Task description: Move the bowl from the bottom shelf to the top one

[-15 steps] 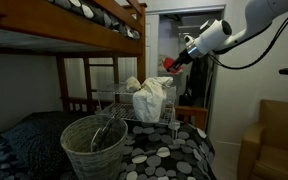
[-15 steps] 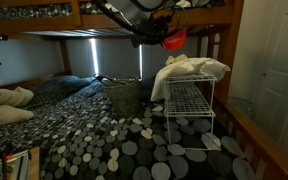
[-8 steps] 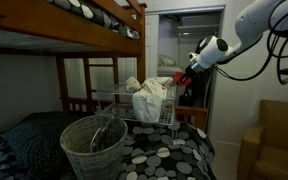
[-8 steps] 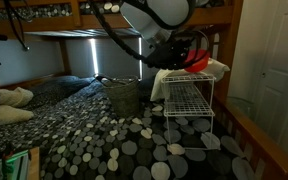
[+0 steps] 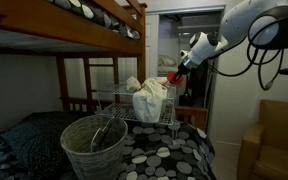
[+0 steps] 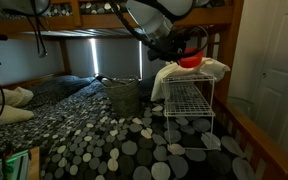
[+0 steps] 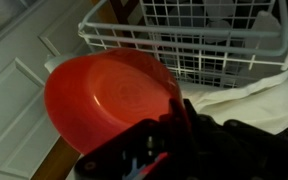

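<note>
The red bowl [image 5: 172, 76] still hangs in the air, so my gripper should bring it down and further over the rack onto the white cloth on the top shelf.
The red bowl [image 7: 109, 95] fills the left of the wrist view, its rim pinched between my gripper's [image 7: 169, 120] dark fingers. In both exterior views the bowl [image 5: 172, 76] [image 6: 190, 61] hangs in the air at the height of the white wire rack's top shelf [image 5: 119, 97] [image 6: 189, 85], over its end. A white cloth [image 5: 149, 95] [image 6: 189, 70] lies on the top shelf. My gripper [image 5: 181, 66] [image 6: 174, 52] is shut on the bowl's rim. The rack's wire tray [image 7: 184, 40] shows behind the bowl in the wrist view.
A grey wicker basket [image 5: 94, 145] [image 6: 124, 95] stands on the pebble-patterned bedspread [image 5: 169, 155] beside the rack. The wooden upper bunk [image 5: 94, 25] hangs overhead. A white door [image 6: 274, 60] stands beyond the rack.
My gripper with the bowl has swung over toward the rack's top shelf and down a little. The rack and cloth have not moved.
</note>
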